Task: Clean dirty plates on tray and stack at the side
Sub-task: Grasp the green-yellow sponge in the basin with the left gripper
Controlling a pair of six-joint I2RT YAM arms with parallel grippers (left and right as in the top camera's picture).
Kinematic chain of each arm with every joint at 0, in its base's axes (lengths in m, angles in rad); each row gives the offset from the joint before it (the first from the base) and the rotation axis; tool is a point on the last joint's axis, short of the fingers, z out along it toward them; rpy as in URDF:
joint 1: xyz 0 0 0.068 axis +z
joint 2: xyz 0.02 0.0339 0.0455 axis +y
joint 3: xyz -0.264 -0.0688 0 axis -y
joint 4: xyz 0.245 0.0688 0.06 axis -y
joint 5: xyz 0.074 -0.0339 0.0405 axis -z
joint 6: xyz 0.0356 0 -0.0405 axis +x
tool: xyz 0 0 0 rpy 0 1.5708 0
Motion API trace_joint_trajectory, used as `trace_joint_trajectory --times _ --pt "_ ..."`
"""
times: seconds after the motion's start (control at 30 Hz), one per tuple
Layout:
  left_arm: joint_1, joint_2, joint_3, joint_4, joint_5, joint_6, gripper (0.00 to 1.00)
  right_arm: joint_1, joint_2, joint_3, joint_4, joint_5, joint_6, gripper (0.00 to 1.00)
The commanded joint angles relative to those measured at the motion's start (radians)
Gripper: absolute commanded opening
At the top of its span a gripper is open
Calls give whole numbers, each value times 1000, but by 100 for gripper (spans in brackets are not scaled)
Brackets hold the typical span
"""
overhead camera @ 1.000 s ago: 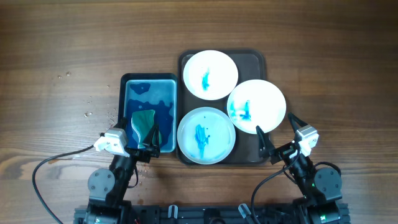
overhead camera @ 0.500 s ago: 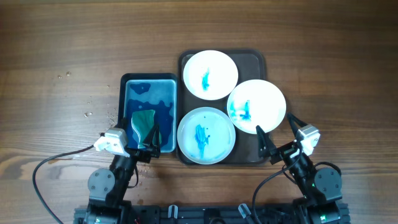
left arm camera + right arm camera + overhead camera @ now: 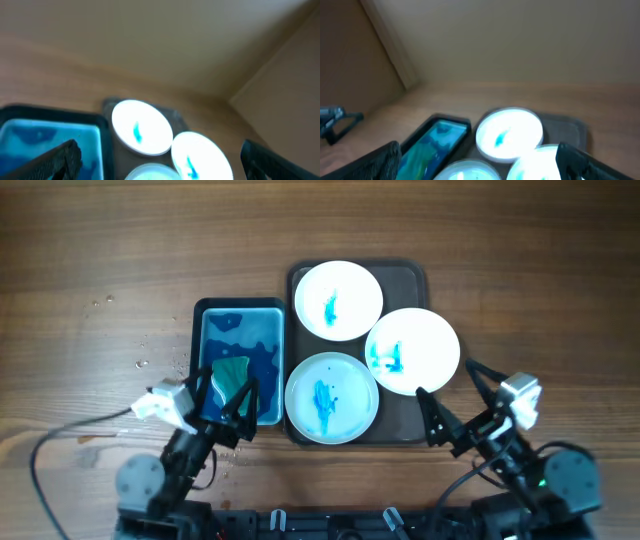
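The right gripper tilts down and lowers outward onto the near plate's rim point(image 3: 374, 390) point(image 3: 495, 172) beside the overhanging plate next, as the blue smear leaves that rim clear.
Three white plates smeared with blue lie on the dark tray point(image 3: 408, 280): a far one point(image 3: 338, 300), a right one point(image 3: 412, 350) overhanging the tray's right rim, and a near one point(image 3: 331, 397). My left gripper point(image 3: 225, 392) hangs open over the near end of the blue-water basin point(image 3: 240, 340), left of the tray. Off the tray's near right corner my right gripper point(image 3: 450, 385) is open, its fingers close to the right plate. Both wrist views are blurred; the left gripper point(image 3: 162, 162) and the right gripper point(image 3: 477, 162) each stand wide with nothing between the fingers.
A green cloth point(image 3: 232, 375) lies in the basin's near end. Water drops point(image 3: 140, 364) dot the wooden table left of the basin. A cable point(image 3: 80, 430) runs from the left wrist across the near left of the table.
Both arms have lifted and shifted outward a little, the left one to the left and the right one to the right. The plates, tray and basin have not moved.
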Motion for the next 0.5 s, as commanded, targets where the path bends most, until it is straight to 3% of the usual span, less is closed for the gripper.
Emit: trace_joint_trajectory --times 0.0,0.13,0.3,0.33,0.4,0.47 --pt "-4 219 237 -215 24 -14 100 -6 235 232 -216 -20 -35 100" --pt "-4 467 467 -451 24 9 100 -6 446 408 -415 -31 -34 100" --pt "-4 651 586 -560 69 28 100 -6 616 436 -405 -167 8 100" --pt "-4 665 586 -571 67 37 100 -6 640 436 -404 -185 10 98" --pt "-4 702 584 -593 -7 35 100 -4 682 436 -413 -205 11 84" --pt "-4 752 582 -652 -122 -36 100 7 715 436 -430 -203 18 83"
